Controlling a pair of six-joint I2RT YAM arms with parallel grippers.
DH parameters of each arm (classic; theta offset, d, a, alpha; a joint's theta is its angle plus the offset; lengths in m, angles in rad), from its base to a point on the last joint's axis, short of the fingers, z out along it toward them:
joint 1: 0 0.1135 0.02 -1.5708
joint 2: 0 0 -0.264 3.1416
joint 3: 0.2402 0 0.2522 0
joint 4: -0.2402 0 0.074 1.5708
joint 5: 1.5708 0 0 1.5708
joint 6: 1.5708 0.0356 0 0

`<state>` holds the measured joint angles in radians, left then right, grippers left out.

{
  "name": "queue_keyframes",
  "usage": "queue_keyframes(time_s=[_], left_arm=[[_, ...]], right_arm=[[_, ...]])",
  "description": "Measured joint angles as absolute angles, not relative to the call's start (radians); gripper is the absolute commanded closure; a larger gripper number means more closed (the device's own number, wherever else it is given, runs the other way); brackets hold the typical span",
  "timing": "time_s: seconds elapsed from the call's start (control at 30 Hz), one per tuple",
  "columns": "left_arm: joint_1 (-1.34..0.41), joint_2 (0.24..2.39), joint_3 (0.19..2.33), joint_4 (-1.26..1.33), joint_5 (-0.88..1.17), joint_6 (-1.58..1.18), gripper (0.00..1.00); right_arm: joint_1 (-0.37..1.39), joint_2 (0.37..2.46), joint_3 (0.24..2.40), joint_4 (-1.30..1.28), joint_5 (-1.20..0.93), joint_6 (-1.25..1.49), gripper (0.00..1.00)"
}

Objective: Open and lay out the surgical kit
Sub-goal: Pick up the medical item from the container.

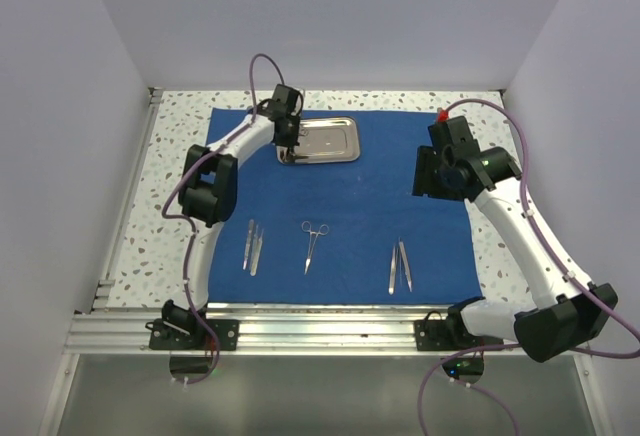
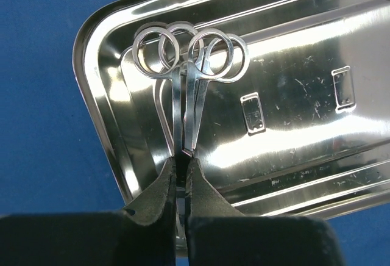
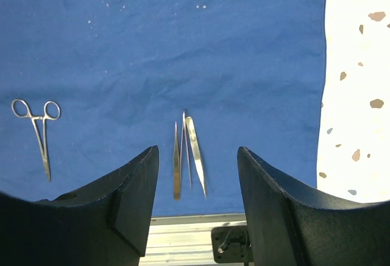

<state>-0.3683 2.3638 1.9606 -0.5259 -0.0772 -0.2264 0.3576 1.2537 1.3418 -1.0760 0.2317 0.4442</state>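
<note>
Next, my left gripper lifts the scissors (image 2: pixel 186 64) off the tray, moves back and goes down. It lets go of them on the bare cloth beside the forceps, which lies back from the tray.
The royal-blue cloth (image 1: pixel 350 206) lies spread flat on the table. The steel tray (image 1: pixel 335 140) sits at its back middle. My left gripper (image 1: pixel 287 148) is at the tray's left end. In the left wrist view it (image 2: pixel 181 163) is shut on the shanks of ring-handled scissors (image 2: pixel 186 64), whose rings point away over the tray (image 2: pixel 304 95) and are mirrored in it. On the cloth's front part lie tweezers (image 1: pixel 252 246), ring-handled forceps (image 1: pixel 313 244) and more tweezers (image 1: pixel 400 266). My right gripper (image 1: pixel 432 171) is open and empty above the cloth's right side, over those tweezers (image 3: pixel 187 150).
The speckled white tabletop (image 1: pixel 170 186) shows around the cloth, also on the right in the right wrist view (image 3: pixel 356 95). An aluminium rail (image 1: pixel 320 321) runs along the front edge. White walls enclose the left, back and right sides.
</note>
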Motion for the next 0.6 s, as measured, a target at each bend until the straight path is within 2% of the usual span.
queue_keyframes(time_s=[0.33,0.6], left_arm=[[-0.368,2.360,2.127,-0.612,-0.089,-0.233,1.00],[-0.368,2.302,2.048,-0.607,-0.089,-0.275,1.00]], right_arm=[[0.356,1.253,1.333,-1.068,0.213,0.444,0.42],[0.353,1.252,1.332,-1.052,0.186,0.429,0.42]])
